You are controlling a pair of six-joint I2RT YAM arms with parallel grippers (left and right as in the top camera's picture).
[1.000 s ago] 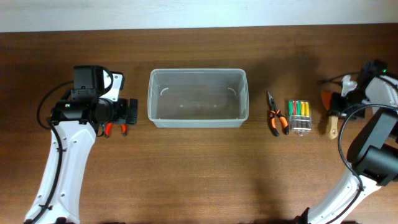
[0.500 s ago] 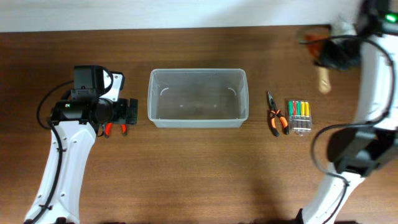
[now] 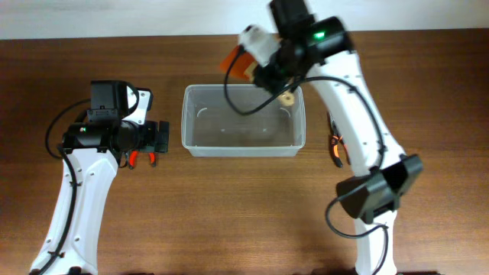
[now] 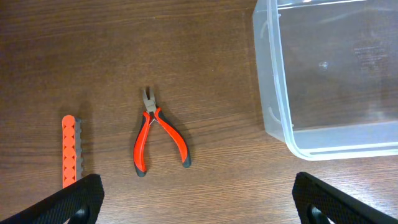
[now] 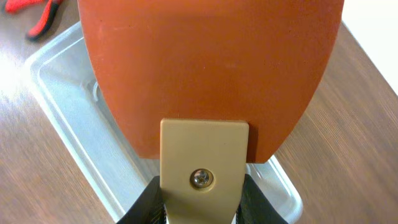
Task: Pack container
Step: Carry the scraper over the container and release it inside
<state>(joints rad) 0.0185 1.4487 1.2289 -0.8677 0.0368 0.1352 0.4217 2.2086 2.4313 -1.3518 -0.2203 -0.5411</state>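
Observation:
The orange scraper (image 3: pixel 238 64) will next go down past the container's far rim in my right gripper, to be released on the container's bottom, which is still empty.
The clear-greyish container (image 3: pixel 243 145) stands mid-table with nothing in it. My right gripper (image 3: pixel 269 76) is shut on an orange scraper (image 3: pixel 238 64) with a tan handle and holds it in the air over the container's far rim. In the right wrist view the orange blade (image 5: pixel 211 68) fills the frame, the fingers (image 5: pixel 202 200) clamp the tan handle, and the container (image 5: pixel 68 93) lies below. My left gripper (image 3: pixel 158 137) is open and empty to the left of the container, above red pliers (image 4: pixel 155 140). The container's corner (image 4: pixel 273 93) shows in the left wrist view, with the left fingers (image 4: pixel 199 205) spread wide.
An orange toothed strip (image 4: pixel 69 152) lies left of the red pliers. Orange-and-black pliers (image 3: pixel 336 149) lie right of the container, partly hidden by my right arm. The red pliers also show in the right wrist view (image 5: pixel 37 15).
My right arm has swung from the far right edge of the table leftward to above the container's back rim, carrying the scraper. The left arm has not moved.

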